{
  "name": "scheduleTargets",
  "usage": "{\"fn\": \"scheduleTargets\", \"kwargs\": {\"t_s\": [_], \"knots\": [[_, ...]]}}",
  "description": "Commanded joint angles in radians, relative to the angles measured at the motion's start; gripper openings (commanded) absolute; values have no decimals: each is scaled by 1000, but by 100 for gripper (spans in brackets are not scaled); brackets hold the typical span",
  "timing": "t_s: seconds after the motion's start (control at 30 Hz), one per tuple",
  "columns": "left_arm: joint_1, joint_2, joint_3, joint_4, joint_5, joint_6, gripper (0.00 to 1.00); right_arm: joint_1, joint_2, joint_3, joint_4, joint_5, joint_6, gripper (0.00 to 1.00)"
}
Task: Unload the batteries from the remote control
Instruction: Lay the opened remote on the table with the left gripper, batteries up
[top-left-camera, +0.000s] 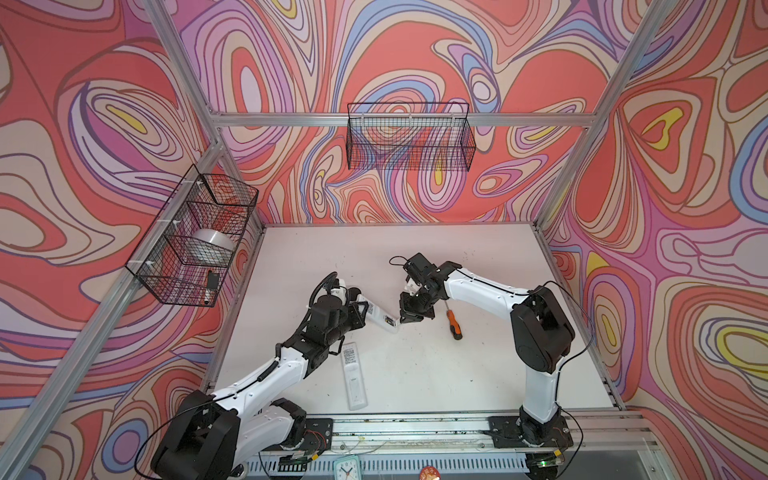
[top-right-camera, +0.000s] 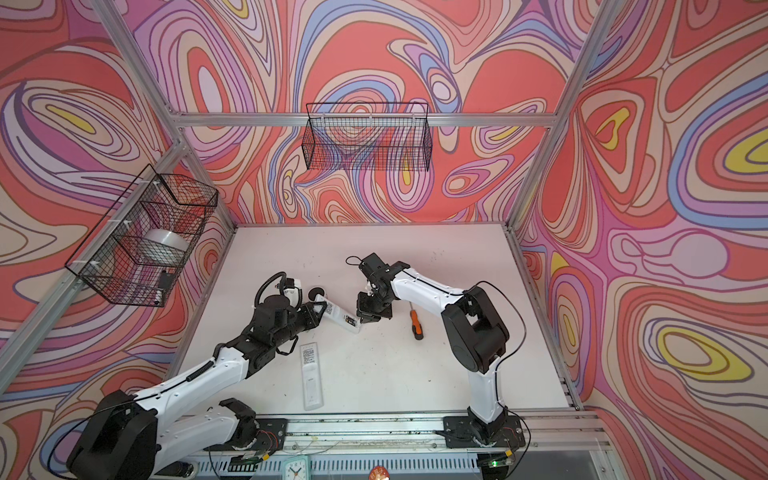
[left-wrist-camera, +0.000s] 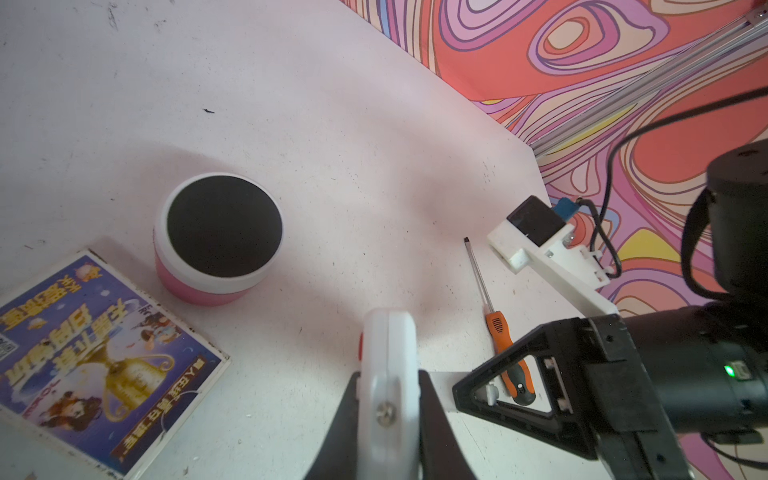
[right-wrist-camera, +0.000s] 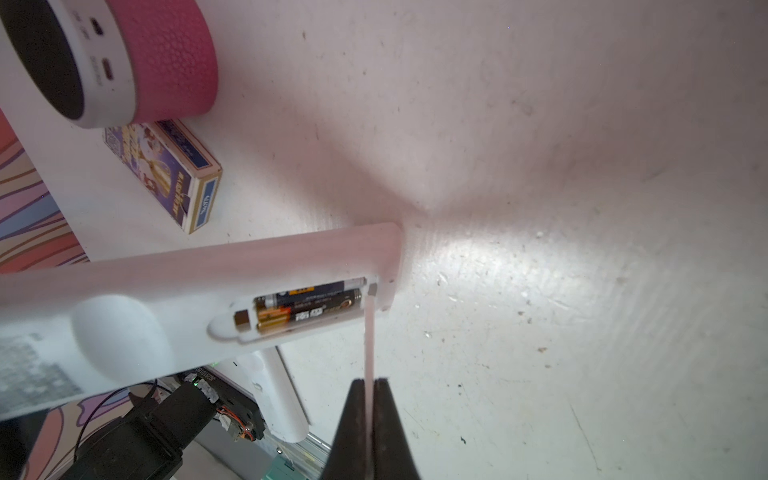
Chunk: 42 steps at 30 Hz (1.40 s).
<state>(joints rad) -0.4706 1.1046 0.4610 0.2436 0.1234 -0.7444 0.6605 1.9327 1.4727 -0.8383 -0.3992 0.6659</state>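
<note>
I need to lower and turn my left gripper next. I will bring the white remote control down and release it on the tabletop (top-left-camera: 392, 357) beside the second remote, where the space is empty.
My left gripper (left-wrist-camera: 389, 374) is shut on a white remote control (left-wrist-camera: 388, 340), held above the table in both top views (top-left-camera: 382, 318) (top-right-camera: 340, 318). In the right wrist view the remote's (right-wrist-camera: 166, 299) back faces the camera with its compartment uncovered. Two black-and-gold batteries (right-wrist-camera: 309, 305) lie side by side inside it. My right gripper (right-wrist-camera: 370, 380) is shut on a thin white battery cover (right-wrist-camera: 369, 340), seen edge-on, whose far end still touches the compartment's end. In a top view the right gripper (top-left-camera: 405, 318) sits at the remote's free end.
A second white remote (top-left-camera: 355, 374) lies on the table near the front. An orange-and-black screwdriver (top-left-camera: 453, 324) lies to the right of the grippers. A pink-and-white speaker (left-wrist-camera: 220, 237) and a blue card box (left-wrist-camera: 95, 357) stand behind the left arm. Wire baskets (top-left-camera: 409, 137) (top-left-camera: 195, 237) hang on the walls.
</note>
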Motion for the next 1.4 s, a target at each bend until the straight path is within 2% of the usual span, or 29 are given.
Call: {"fn": "scheduleTargets", "kwargs": {"t_s": [0.0,0.03,0.1,0.17,0.27,0.33,0.57,0.7,0.8,0.9,1.07,1.37], "knots": [[0,5,2,-139,-27,66,0,-8,-55,20,-74,58,-36,6],[1,5,-1,-143,-26,68,0,-15,-62,15,-82,66,-40,12],[1,7,2,-155,-15,73,0,-37,-71,-1,-94,73,-55,40],[0,12,11,-173,0,79,0,-62,-76,-3,-118,80,-78,62],[0,32,35,-190,59,99,0,-105,-107,-9,-131,119,-104,81],[1,53,79,-223,100,119,0,-134,-134,-16,-127,133,-131,98],[3,77,102,-264,144,10,0,-177,-193,-24,-201,341,-292,99],[2,166,142,-259,265,-15,0,-219,-226,-78,-190,326,-305,98],[3,224,192,-324,280,-27,0,-250,-248,-124,-178,307,-305,99],[1,253,189,-284,324,-54,2,-266,-255,-156,-179,292,-306,99],[2,385,277,-374,405,-3,4,-271,-286,-208,-151,274,-299,98],[0,498,334,-443,412,10,19,-272,-301,-239,-128,250,-290,98]]}}
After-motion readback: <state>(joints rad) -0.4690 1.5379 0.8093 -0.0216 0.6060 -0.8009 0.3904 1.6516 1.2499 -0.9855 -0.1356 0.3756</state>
